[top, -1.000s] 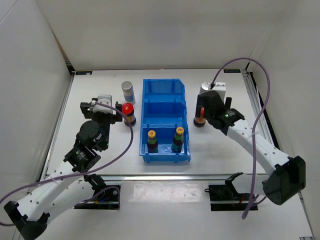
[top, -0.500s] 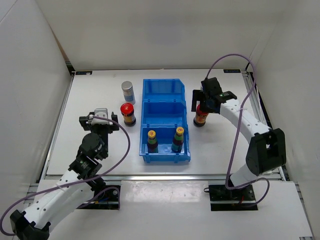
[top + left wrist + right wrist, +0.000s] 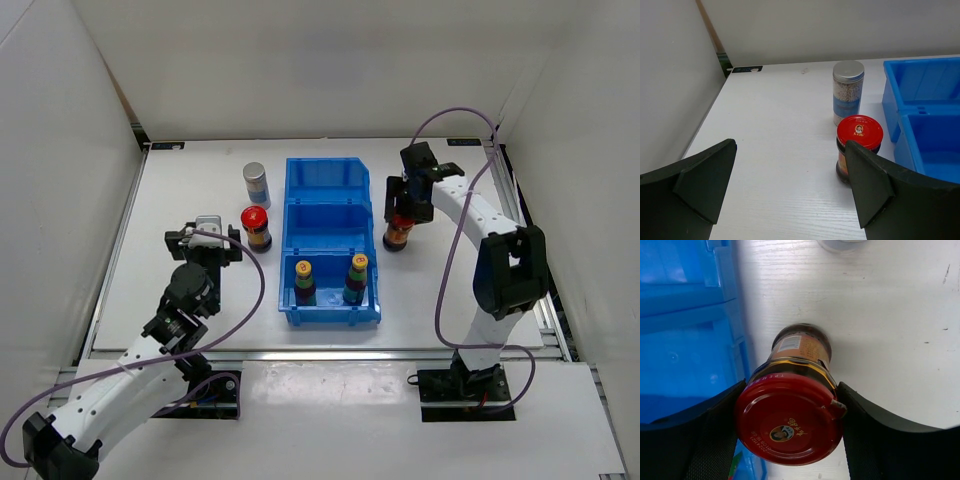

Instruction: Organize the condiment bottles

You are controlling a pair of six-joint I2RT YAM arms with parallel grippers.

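The space in the bin's middle section point(image 3: 350, 234) point(image 3: 705, 371) beside the bin's side is empty, so I need to lift my right gripper over that side, lower it there and release.
My right gripper point(image 3: 405, 212) is shut on the wide red cap of a dark bottle point(image 3: 397, 235) just right of the blue bin point(image 3: 328, 170); both pads touch the cap point(image 3: 788, 422) in the right wrist view. My left gripper point(image 3: 205, 242) is open and empty, apart from another red-capped bottle point(image 3: 256, 228) that stands ahead and to the right in the left wrist view point(image 3: 859, 147). A silver-capped bottle point(image 3: 257, 185) stands behind it point(image 3: 848, 92). Two yellow-capped bottles point(image 3: 304, 281) point(image 3: 356, 278) stand in the bin's near compartment. The second silver-capped bottle is hidden in the top view; a pale round edge point(image 3: 839, 244) shows in the right wrist view.
The blue bin's middle and far compartments point(image 3: 326, 222) hold nothing. Its wall point(image 3: 737, 315) runs close along the left of the held bottle. White walls enclose the table on the left, back and right.
My right gripper swung in over the red-capped bottle right of the bin and closed on it; the bottle shifted slightly towards the bin. My left gripper came down near the left red-capped bottle.
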